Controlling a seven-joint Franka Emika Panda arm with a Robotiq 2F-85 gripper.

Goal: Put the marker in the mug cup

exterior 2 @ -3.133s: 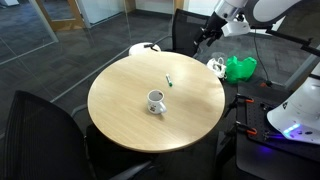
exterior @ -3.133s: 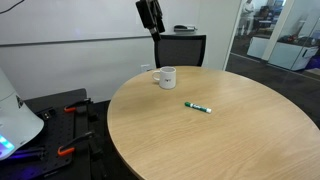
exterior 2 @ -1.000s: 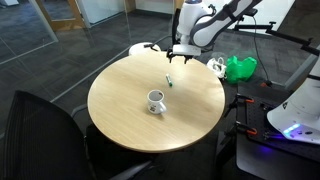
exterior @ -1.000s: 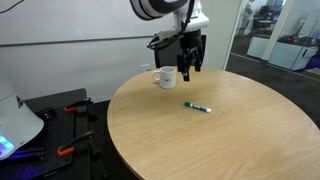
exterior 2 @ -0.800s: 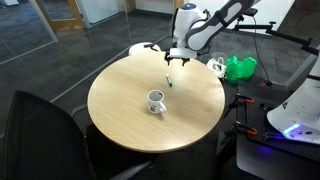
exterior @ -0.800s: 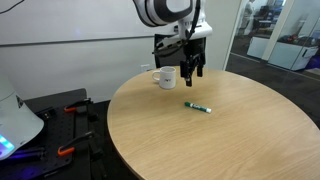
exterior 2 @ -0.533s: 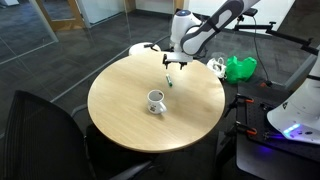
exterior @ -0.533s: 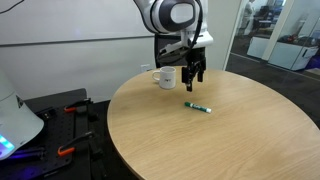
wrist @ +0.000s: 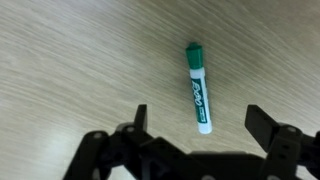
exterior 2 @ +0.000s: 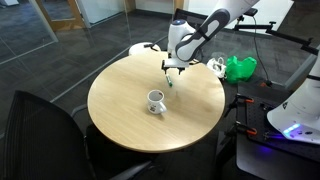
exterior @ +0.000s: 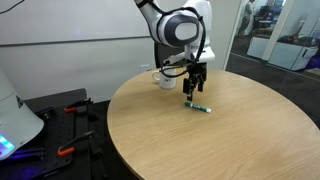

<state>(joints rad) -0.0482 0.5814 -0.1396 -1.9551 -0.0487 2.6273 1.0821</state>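
My fingers are open and lined up with the marker, which lies flat between them. My gripper will go down toward the tabletop and close on the marker's white body point(exterior: 200, 108) point(wrist: 201, 98).
The marker point(wrist: 199, 86) is a green pen with a white body. It lies flat on the round wooden table point(exterior: 230, 135) and shows in both exterior views point(exterior: 197, 106) point(exterior 2: 169, 81). My gripper point(wrist: 199, 122) is open and hangs just above the marker, with the marker's near end between the fingers; it also shows in both exterior views point(exterior: 193, 92) point(exterior 2: 170, 68). The white mug cup point(exterior: 165, 78) point(exterior 2: 155, 101) stands upright on the table, apart from the marker, and it is out of the wrist view.
A dark office chair point(exterior: 182, 49) stands behind the table. Another chair point(exterior 2: 40, 125) stands at the near side. A green bag point(exterior 2: 238, 68) and tools point(exterior: 66, 110) lie on the floor. A glass wall point(exterior: 270, 35) is at the back.
My gripper has come down from above the table beside the mug to just over the marker. The marker and mug have not moved.
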